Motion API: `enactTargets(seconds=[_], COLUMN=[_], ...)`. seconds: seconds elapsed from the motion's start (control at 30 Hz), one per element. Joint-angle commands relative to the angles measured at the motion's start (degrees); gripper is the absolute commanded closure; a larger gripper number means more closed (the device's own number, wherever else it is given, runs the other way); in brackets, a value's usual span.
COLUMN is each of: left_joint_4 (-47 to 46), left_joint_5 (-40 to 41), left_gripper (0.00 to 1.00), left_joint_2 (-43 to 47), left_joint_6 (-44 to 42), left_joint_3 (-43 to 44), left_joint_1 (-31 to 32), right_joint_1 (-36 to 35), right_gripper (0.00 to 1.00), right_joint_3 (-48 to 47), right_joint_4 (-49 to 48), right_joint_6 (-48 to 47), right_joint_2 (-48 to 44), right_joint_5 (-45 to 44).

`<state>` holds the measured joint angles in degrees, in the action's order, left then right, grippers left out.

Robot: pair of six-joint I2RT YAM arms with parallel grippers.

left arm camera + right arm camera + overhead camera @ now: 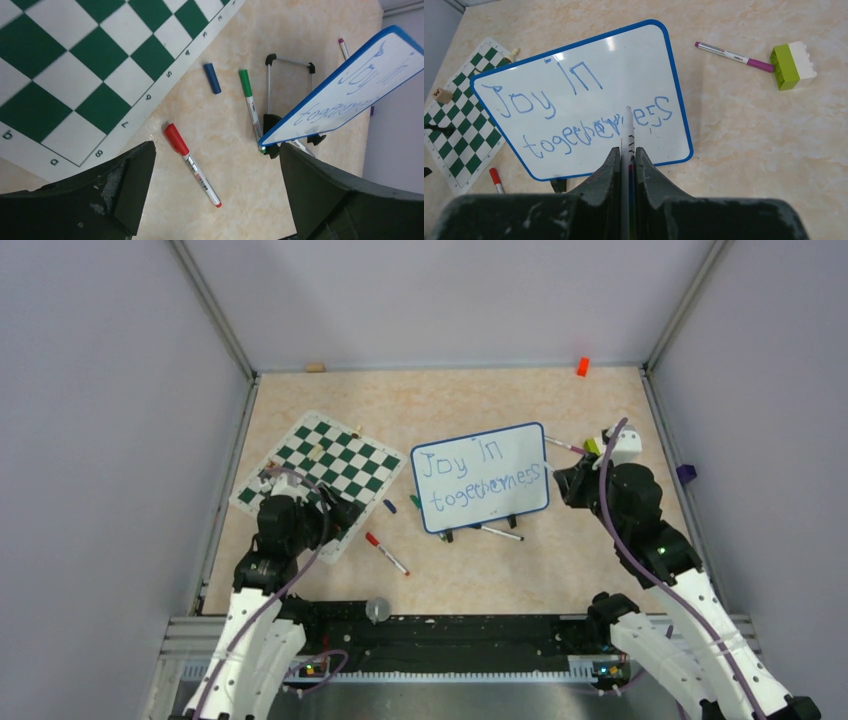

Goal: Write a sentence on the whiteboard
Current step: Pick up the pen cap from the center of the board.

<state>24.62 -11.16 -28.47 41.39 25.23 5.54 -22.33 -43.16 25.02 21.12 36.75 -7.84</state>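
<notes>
I need to move my left gripper to its right in the top view and down onto the blue cap (pixel 390 506) (pixel 212 78) below it. The cap is for my uncapped marker.
The whiteboard (pixel 480 478) stands tilted on black feet at mid-table, blue-framed, and also shows in the right wrist view (pixel 624 65) and the left wrist view (pixel 350 85). The sentence (pixel 478 475) "Joy in togetherness" is in blue on two lines (pixel 574 115). My right gripper (pixel 572 483) (pixel 626 150) is by the board's right edge, shut on a white marker (pixel 627 130). The marker tip points at the last letters; I cannot tell if it touches. My left gripper (pixel 345 515) (pixel 216 150) is open and empty above a red-capped marker (pixel 191 164).
A green-and-white chess mat (pixel 325 465) lies left with a few pieces. A red-capped marker (pixel 386 553), a blue cap (pixel 389 506), a green marker (pixel 415 502) and a black-tipped marker (pixel 497 532) lie near the board. A magenta marker (pixel 734 55) and a green-white block (pixel 794 65) lie at its right.
</notes>
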Motion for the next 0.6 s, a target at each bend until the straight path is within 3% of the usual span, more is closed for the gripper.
enactTargets(seconds=[0.0, 0.13, 0.3, 0.47, 0.57], left_joint_4=[-0.35, -5.91, -23.53, -2.81, 1.01], left_joint_5=[-5.72, -9.23, -17.35, -10.02, -8.04], left_gripper=[0.01, 0.01, 0.01, 0.01, 0.01], left_joint_2=[-4.46, -4.8, -6.12, -19.53, -24.12], left_joint_6=[5.77, 8.34, 14.01, -3.95, -8.39], left_joint_3=[2.34, -0.04, -8.48, 8.61, 14.31], left_joint_1=[-0.27, -0.53, -0.53, 0.65, 1.01], right_joint_1=[0.61, 0.62, 0.6, 0.57, 0.6], right_gripper=[1.0, 1.0, 1.0, 1.0, 1.0], right_joint_3=[0.2, 0.76, 1.06, 0.79, 0.88], right_joint_4=[-2.87, -3.71, -5.17, -5.74, -6.25], right_joint_6=[0.06, 0.12, -0.01, -0.6, -0.77], right_joint_2=[-0.75, -0.74, 0.01, 0.56, 0.57], right_joint_5=[0.12, -0.06, 0.56, 0.66, 0.71])
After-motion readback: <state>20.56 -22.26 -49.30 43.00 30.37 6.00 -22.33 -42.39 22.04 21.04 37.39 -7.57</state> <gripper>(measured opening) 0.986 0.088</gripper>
